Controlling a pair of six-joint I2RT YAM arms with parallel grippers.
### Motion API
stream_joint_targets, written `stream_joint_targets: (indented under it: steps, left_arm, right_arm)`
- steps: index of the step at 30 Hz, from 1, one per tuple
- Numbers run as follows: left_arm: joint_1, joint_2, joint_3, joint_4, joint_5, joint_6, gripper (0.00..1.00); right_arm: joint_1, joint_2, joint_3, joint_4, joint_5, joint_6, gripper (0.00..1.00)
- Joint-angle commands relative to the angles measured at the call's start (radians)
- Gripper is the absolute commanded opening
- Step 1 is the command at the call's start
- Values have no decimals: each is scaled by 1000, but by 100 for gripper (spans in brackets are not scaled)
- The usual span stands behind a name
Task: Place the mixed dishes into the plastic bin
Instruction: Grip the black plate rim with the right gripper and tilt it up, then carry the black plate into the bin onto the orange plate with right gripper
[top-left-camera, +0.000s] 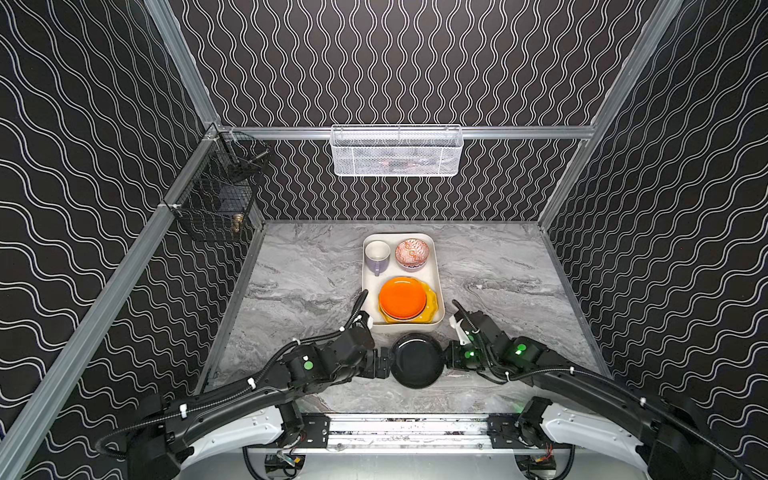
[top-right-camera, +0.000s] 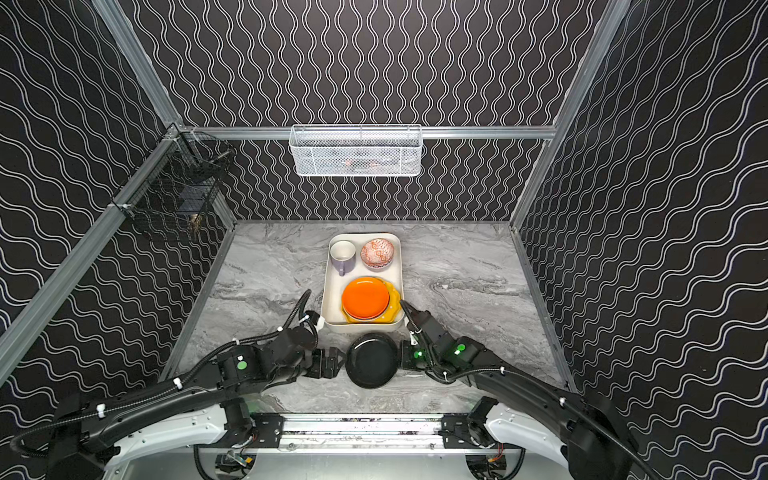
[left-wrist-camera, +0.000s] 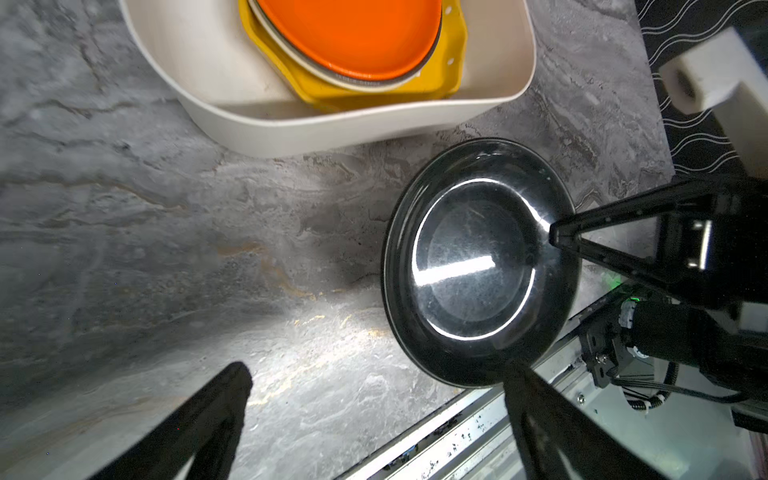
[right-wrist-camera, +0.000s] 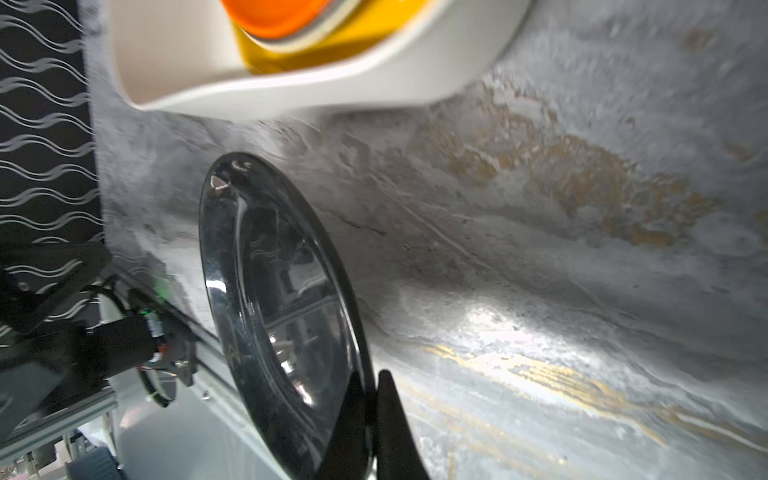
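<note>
My right gripper holds the black plate (top-left-camera: 417, 360) and next needs to carry it up and outward, then lower it and release it onto the orange plate (top-left-camera: 402, 298), because that plate lies outward of the gripper.
In both top views a black plate (top-left-camera: 417, 360) (top-right-camera: 372, 359) sits just in front of the plastic bin (top-left-camera: 370, 291) (top-right-camera: 332, 291). My right gripper (top-left-camera: 444, 357) (right-wrist-camera: 368, 378) is shut on the plate's right rim (right-wrist-camera: 282, 316). My left gripper (top-left-camera: 384, 361) (left-wrist-camera: 378, 372) stands open at the plate's left side, one fingertip (left-wrist-camera: 515, 374) by the rim (left-wrist-camera: 478, 262). Inside the bin are an orange plate (top-left-camera: 402, 298) stacked on a yellow plate (top-left-camera: 432, 305), a lavender mug (top-left-camera: 377, 254) and a patterned bowl (top-left-camera: 412, 252).
A white mesh basket (top-left-camera: 397, 151) hangs on the back wall and a black wire basket (top-left-camera: 216, 195) on the left wall. A metal rail (top-left-camera: 409, 428) runs along the table's front edge, in front of the plate. Grey marble table (top-left-camera: 519, 282) lies on both sides of the bin.
</note>
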Motion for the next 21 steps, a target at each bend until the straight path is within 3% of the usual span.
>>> stream_joint_targets:
  steps: [1, 7, 15, 21]
  left_arm:
    - [17, 8, 67, -95, -57, 58, 99]
    - [113, 79, 183, -97, -1, 167, 99]
    - [320, 153, 288, -57, 149, 281, 99]
    - [409, 177, 310, -49, 210, 315, 99]
  right_arm:
    - [-1, -18, 81, -105, 52, -17, 0]
    - [-32, 55, 249, -168, 109, -80, 0]
    - [-214, 298, 464, -164, -6, -214, 0]
    - [-264, 522, 626, -156, -50, -270, 0]
